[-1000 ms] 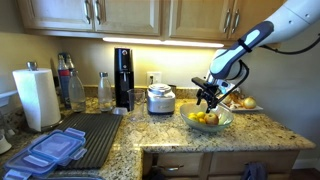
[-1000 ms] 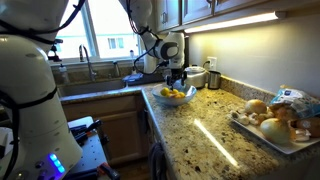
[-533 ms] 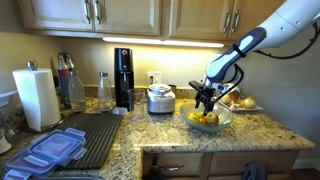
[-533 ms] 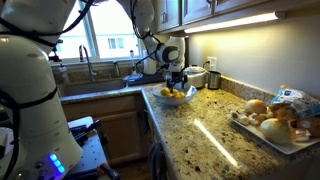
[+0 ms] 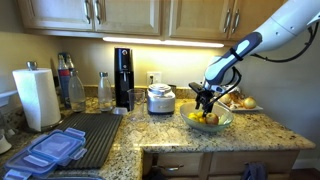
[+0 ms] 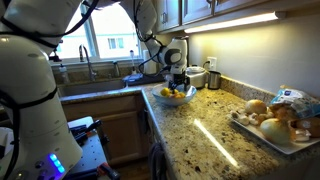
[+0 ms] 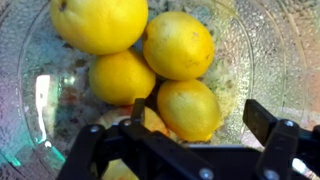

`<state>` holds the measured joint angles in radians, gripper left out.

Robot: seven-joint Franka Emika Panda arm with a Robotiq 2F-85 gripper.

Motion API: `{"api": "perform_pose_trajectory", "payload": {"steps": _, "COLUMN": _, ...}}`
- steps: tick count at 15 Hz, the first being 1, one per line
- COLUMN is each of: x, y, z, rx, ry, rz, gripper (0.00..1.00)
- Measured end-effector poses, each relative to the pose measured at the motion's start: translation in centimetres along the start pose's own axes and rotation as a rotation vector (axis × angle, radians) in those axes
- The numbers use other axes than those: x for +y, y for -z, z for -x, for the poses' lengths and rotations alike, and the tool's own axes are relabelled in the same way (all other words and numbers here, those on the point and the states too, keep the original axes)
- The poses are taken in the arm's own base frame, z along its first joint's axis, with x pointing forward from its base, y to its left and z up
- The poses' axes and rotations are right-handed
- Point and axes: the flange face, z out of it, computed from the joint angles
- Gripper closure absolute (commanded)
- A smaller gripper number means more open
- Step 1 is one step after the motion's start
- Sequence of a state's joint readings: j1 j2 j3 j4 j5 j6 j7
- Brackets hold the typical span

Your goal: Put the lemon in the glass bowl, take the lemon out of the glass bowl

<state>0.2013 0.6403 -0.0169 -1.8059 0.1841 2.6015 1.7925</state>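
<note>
The yellow-green lemon is already between my open fingers, so I will move my gripper farther down into the glass bowl [image 7: 40,70] around the lemon's sides and close on it.
The clear glass bowl [image 5: 209,121] stands on the granite counter and holds several lemons [image 5: 204,118]. It also shows in an exterior view [image 6: 177,96]. My gripper [image 5: 205,99] hangs directly over the bowl, fingers pointing down into it. In the wrist view the bowl [image 7: 40,70] fills the frame, and the open gripper [image 7: 201,116] straddles one lemon [image 7: 189,108], with a gap on each side of it. Other lemons [image 7: 177,45] lie beyond it.
A white cooker [image 5: 160,98] stands just behind the bowl. A white plate with food [image 5: 240,102] is beside it, seen near in an exterior view [image 6: 272,120]. A paper towel roll [image 5: 36,98], bottles [image 5: 70,84], a coffee machine [image 5: 123,78] and plastic lids [image 5: 50,150] are farther off.
The gripper has come down a little toward the lemons in the bowl. The bowl and lemons have not moved.
</note>
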Motion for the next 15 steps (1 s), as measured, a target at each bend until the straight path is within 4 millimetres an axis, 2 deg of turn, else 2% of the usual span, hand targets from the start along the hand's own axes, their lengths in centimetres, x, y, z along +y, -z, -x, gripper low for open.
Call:
{"api": "perform_pose_trajectory", "payload": {"steps": 3, "x": -0.21, "y": 0.02, "z": -0.10, "rx": 0.001, "ry": -0.012, "rz": -0.003, "gripper": 0.04}}
{"api": "perform_pose_trajectory", "payload": {"steps": 8, "x": -0.27, "y": -0.04, "z": -0.06, "rx": 0.001, "ry": -0.018, "rz": -0.004, "gripper": 0.00}}
{"api": "perform_pose_trajectory", "payload": {"steps": 15, "x": -0.17, "y": -0.22, "z": 0.82, "rx": -0.002, "ry": -0.009, "rz": -0.005, "gripper": 0.00}}
